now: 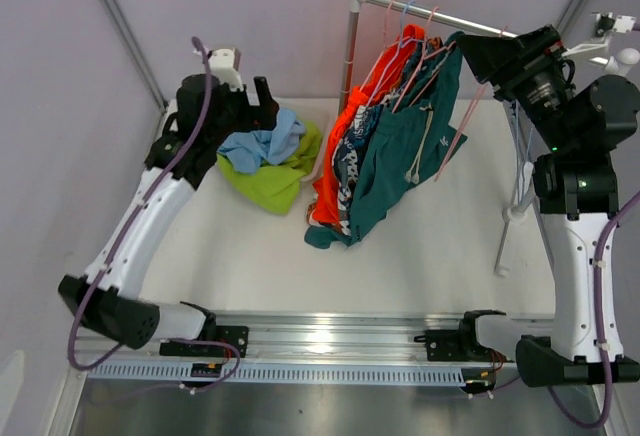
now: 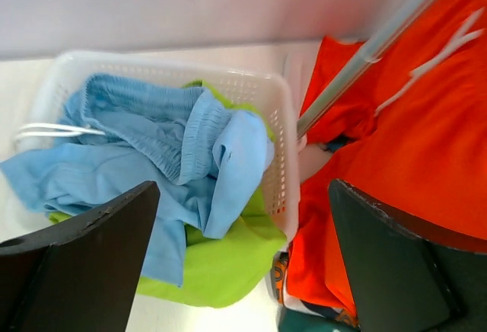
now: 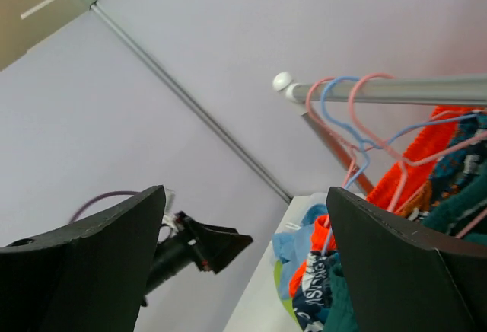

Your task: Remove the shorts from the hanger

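Observation:
The dark teal shorts (image 1: pixel 400 156) hang on the pink hanger's near wire arm, so my right gripper goes down and to the left in the top view onto that arm next.
Orange shorts (image 1: pixel 345 136), teal-white-orange print shorts (image 1: pixel 352 151) and dark teal shorts (image 1: pixel 400 156) hang on pink and blue hangers (image 1: pixel 420 46) from a metal rail (image 1: pixel 430 16). Light blue shorts (image 1: pixel 262 146) and lime green shorts (image 1: pixel 272 184) lie in a white basket (image 2: pixel 251 88). My left gripper (image 1: pixel 262 104) is open and empty above the basket; the left wrist view shows the light blue shorts (image 2: pixel 152 149), the lime green shorts (image 2: pixel 221 263) and the orange shorts (image 2: pixel 396 142). My right gripper (image 1: pixel 470 51) is open and empty beside the dark teal shorts, near the rail (image 3: pixel 396 88).
The rail stands on an upright post (image 1: pixel 348 56) at its left end and a leg (image 1: pixel 515 206) at the right. The white table (image 1: pixel 420 276) lies below. Purple walls close the back and sides. A metal track (image 1: pixel 330 341) runs along the near edge.

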`<state>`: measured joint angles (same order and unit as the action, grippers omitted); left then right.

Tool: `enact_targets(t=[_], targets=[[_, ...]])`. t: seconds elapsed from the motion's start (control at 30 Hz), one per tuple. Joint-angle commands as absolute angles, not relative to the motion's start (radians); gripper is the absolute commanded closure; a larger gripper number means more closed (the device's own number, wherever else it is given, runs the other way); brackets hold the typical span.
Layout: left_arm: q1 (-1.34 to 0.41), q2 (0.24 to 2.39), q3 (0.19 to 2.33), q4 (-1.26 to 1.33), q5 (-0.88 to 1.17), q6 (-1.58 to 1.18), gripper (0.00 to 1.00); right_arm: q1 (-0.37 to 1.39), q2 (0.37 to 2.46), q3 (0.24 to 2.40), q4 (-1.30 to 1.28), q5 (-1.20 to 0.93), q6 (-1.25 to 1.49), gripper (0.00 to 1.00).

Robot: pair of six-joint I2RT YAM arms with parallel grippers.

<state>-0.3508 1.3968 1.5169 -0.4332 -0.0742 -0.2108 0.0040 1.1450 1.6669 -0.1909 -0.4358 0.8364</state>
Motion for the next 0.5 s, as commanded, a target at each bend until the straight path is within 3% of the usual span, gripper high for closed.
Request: enact_targets(t=[0.0,0.17,0.47], targets=[[-0.356,1.273,1.456,-0.469,-0.052,-0.209,0.01,0.104,1.198,1.693,-0.173,-0.330,0.763,0.06],[-0.357,1.123,1.339,-0.474,-0.043,-0.163,0.01,0.274,1.319,1.697,-0.184,-0.172,0.683,0.08],[-0.356,0.970,1.074,-0.381,-0.008,-0.173,0.01,0.301,1.456,1.743,-0.337,0.167,0.554,0.12]])
